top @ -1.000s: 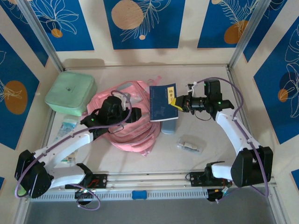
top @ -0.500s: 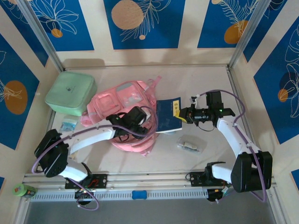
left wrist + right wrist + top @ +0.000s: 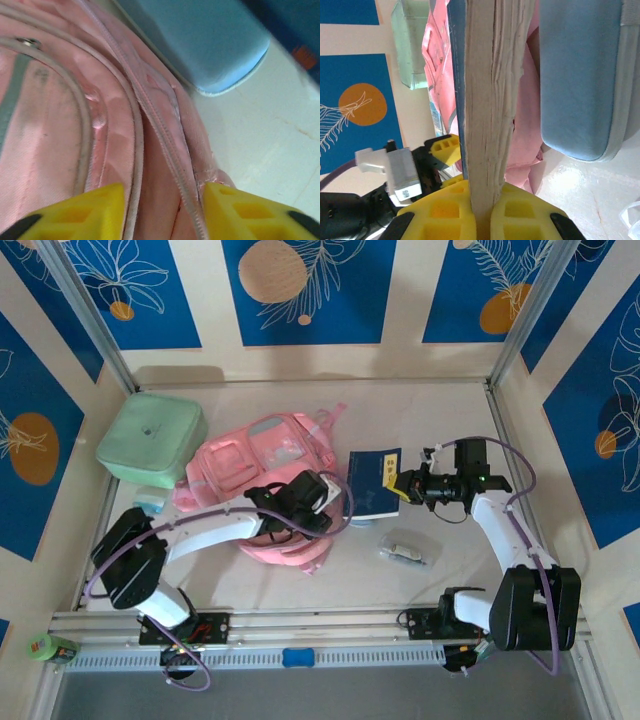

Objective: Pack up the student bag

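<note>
The right gripper should carry the dark blue book (image 3: 372, 480) past the light blue pencil case into the student bag, then let go of the book.
The student bag (image 3: 262, 468), a soft pink backpack, lies flat in the middle of the table. My left gripper (image 3: 318, 502) is at its right edge. In the left wrist view, a fold of the student bag (image 3: 150, 150) with its zip line fills the gap between the yellow fingertips (image 3: 80, 210), and the left gripper (image 3: 162, 215) is still open around that fold. My right gripper (image 3: 405, 485) is shut on a dark blue book (image 3: 372, 480), held just right of the bag. The right wrist view has the book (image 3: 487, 100) edge-on in my right gripper (image 3: 482, 210), with the bag (image 3: 520, 150) behind.
A mint-green lidded box (image 3: 152, 438) stands at the back left, with a small packet (image 3: 150, 502) in front of it. A light blue pencil case (image 3: 200, 40) lies against the bag's right side. A plastic-wrapped item (image 3: 407, 548) lies near the right arm. Blue-patterned walls enclose the table.
My left arm swung right across the bag to its right edge and its jaws narrowed onto the fabric. The right gripper carried the book slightly right and toward the near edge.
</note>
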